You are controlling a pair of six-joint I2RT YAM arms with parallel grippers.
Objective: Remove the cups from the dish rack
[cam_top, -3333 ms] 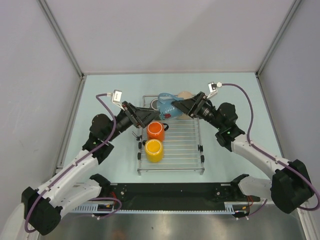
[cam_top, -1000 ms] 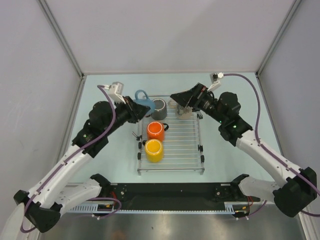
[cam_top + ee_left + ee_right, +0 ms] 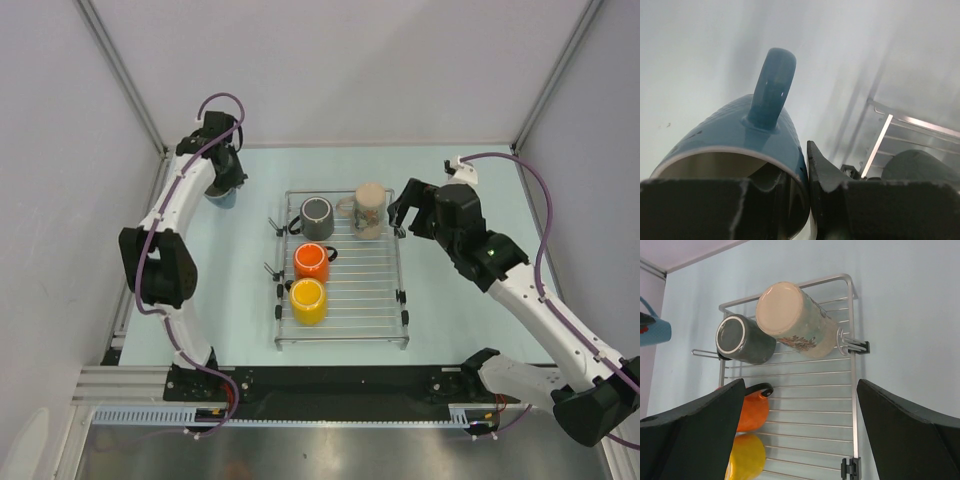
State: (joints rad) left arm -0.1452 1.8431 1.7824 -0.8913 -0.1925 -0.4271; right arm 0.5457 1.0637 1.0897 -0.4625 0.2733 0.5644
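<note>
Next, my left gripper lowers the blue cup (image 3: 221, 198) onto the bare tabletop below, beside the dish rack and clear of the other cups, and releases the blue cup's rim.
My left gripper (image 3: 228, 183) is shut on the rim of the blue cup (image 3: 221, 198) near the table's back left corner, well left of the dish rack (image 3: 385, 290). In the left wrist view one finger sits inside the blue cup (image 3: 740, 137) and the other finger (image 3: 822, 170) presses its outer wall. The dark grey cup (image 3: 317, 216), beige cup (image 3: 370, 210), orange cup (image 3: 311, 262) and yellow cup (image 3: 307, 300) stand on the rack. My right gripper (image 3: 404, 212) hangs open just right of the beige cup (image 3: 795, 320), holding nothing.
Grey enclosure walls close in the table on the left, back and right. The left arm stretches along the left wall. The rack's front right part (image 3: 840, 410) is bare wire. The arm bases and a black rail (image 3: 340, 385) line the near edge.
My left arm has swung the blue cup from the rack's back left corner out to the far left of the table. The right gripper has drawn back right, off the blue cup.
</note>
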